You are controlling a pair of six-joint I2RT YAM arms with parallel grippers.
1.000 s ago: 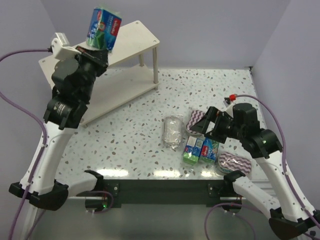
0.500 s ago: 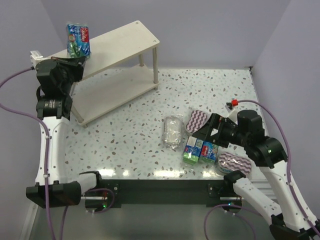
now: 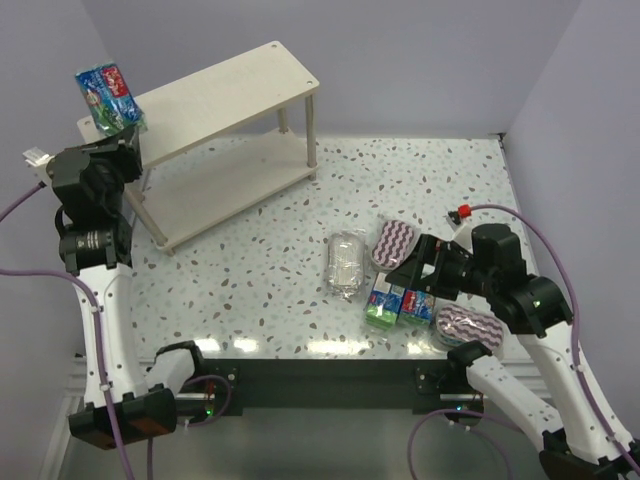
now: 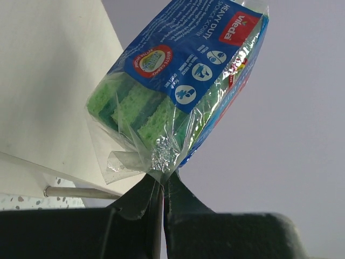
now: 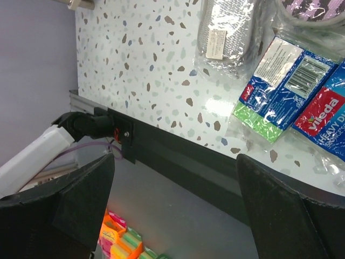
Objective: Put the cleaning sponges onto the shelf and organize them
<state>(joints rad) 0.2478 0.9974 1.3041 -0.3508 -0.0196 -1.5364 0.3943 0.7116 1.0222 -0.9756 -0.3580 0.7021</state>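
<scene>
My left gripper moves down and releases the pack on the nearest end of the shelf's top board [image 3: 91, 131] [image 4: 67, 127] next. The pack still hangs above the board's bare surface.
My left gripper [image 3: 119, 128] [image 4: 161, 181] is shut on the crimped wrapper end of a green-and-blue sponge pack [image 3: 107, 93] [image 4: 178, 81], which it holds over the left end of the cream-white shelf's top board [image 3: 225, 90] [image 4: 43, 81]. On the table lie a silvery clear-wrapped pack [image 3: 346, 262] [image 5: 226, 32], two green-and-blue packs [image 3: 385, 300] [image 3: 419, 300] [image 5: 275, 86], and two purple-striped oval pads [image 3: 397, 240] [image 3: 468, 325]. My right gripper [image 3: 410, 266] [image 5: 178, 216] hangs open over the two packs and holds nothing.
The table's black front rail [image 3: 320, 375] [image 5: 178, 156] runs along the near edge. Below it, in the right wrist view, sits a box of colourful sponges [image 5: 116, 243]. Lilac walls close in the left, back and right sides.
My left arm has swung left and lower, carrying the green-and-blue pack from above the shelf's top board to over its left end. The right arm has barely shifted.
</scene>
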